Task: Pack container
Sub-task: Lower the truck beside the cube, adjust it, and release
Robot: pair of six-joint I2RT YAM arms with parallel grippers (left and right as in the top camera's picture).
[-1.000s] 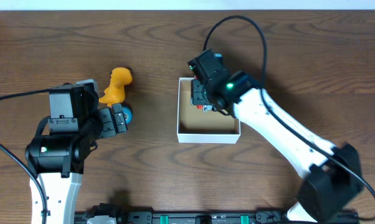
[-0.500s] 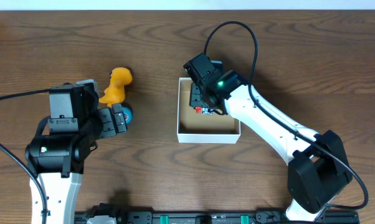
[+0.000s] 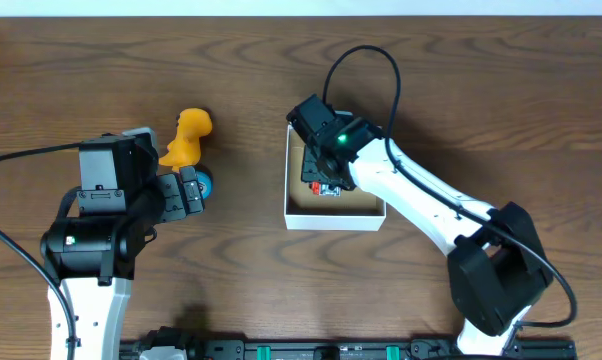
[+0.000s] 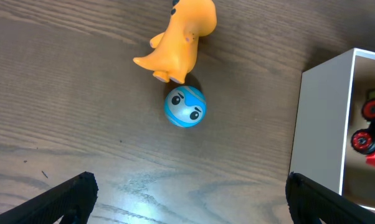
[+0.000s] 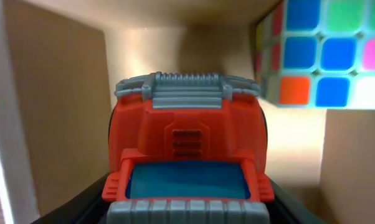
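The red truck goes outward and down in the right gripper next, onto the container's bare bottom beside the colour cube for release, since that bottom lies outward and below.
The container (image 3: 335, 221) is a shallow white-walled box with a brown inside, at mid-table; its left wall (image 4: 321, 124) shows in the left wrist view. My right gripper (image 3: 326, 178) reaches down into it, shut on a red toy truck (image 5: 187, 143) with a grey grille and blue windscreen. The truck (image 3: 328, 189) hangs low near the container's left wall (image 5: 56, 106). A colour cube (image 5: 324, 50) lies in the box beyond the truck. My left gripper (image 3: 193, 190) stands open over bare table (image 4: 190, 208), close to a blue ball.
A blue ball with a face (image 4: 185, 107) lies on the table left of the container, touching an orange dinosaur (image 4: 181, 37) behind it. Both sit just ahead of my left gripper's fingers. The dinosaur (image 3: 188, 138) and ball (image 3: 205, 183) are well apart from the box.
My right gripper has moved down into the container with the red truck held. The left arm, ball and dinosaur have not moved.
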